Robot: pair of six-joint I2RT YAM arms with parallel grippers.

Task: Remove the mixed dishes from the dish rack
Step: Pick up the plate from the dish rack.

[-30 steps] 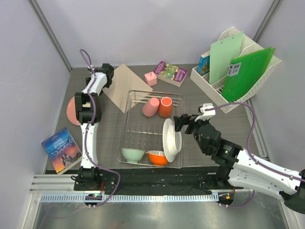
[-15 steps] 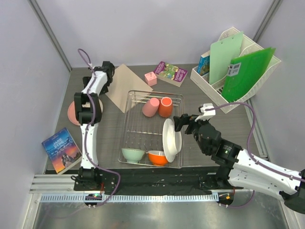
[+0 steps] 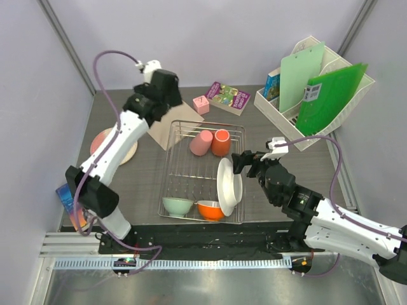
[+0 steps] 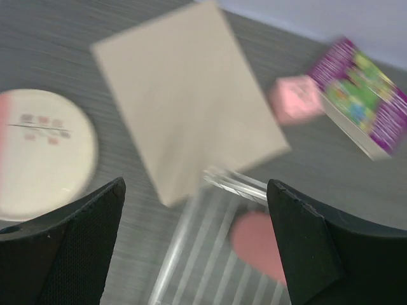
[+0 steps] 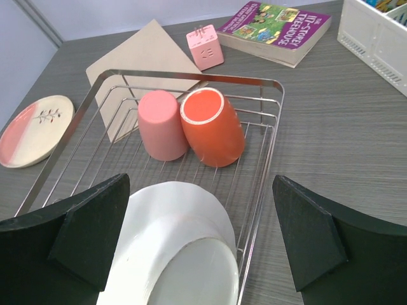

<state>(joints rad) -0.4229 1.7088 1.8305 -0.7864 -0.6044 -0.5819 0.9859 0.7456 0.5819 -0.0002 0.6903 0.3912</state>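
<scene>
The left gripper swings back and down, to the right in the top view, onto the larger white plate's upper rim (image 3: 222,169) next. The plate stands on edge.
The silver wire dish rack (image 3: 170,138) holds a pink cup (image 3: 201,142) and an orange cup (image 3: 220,142) lying at its far end. White plates (image 3: 227,182) stand on edge at its right. A mint-green bowl (image 3: 177,205) and an orange bowl (image 3: 210,209) sit at its near end. A pink-rimmed plate (image 3: 113,146) lies on the table to the left. My left gripper (image 3: 168,105) is open and empty above the rack's far-left corner (image 4: 235,184), with the pink cup (image 4: 257,244) below it. My right gripper (image 5: 200,213) is open, its fingers above the white plates (image 5: 178,254), apart from them.
A tan board (image 3: 164,116) lies under the rack's far-left corner. A pink cube (image 3: 201,104) and a purple book (image 3: 227,97) lie behind the rack. A white file organizer (image 3: 305,95) stands at the back right. A book (image 3: 79,198) lies at the front left.
My left arm has swung from over the pink-rimmed plate to the right, above the rack's far-left corner. The plate still lies partly covered by the left arm. The right arm has not moved.
</scene>
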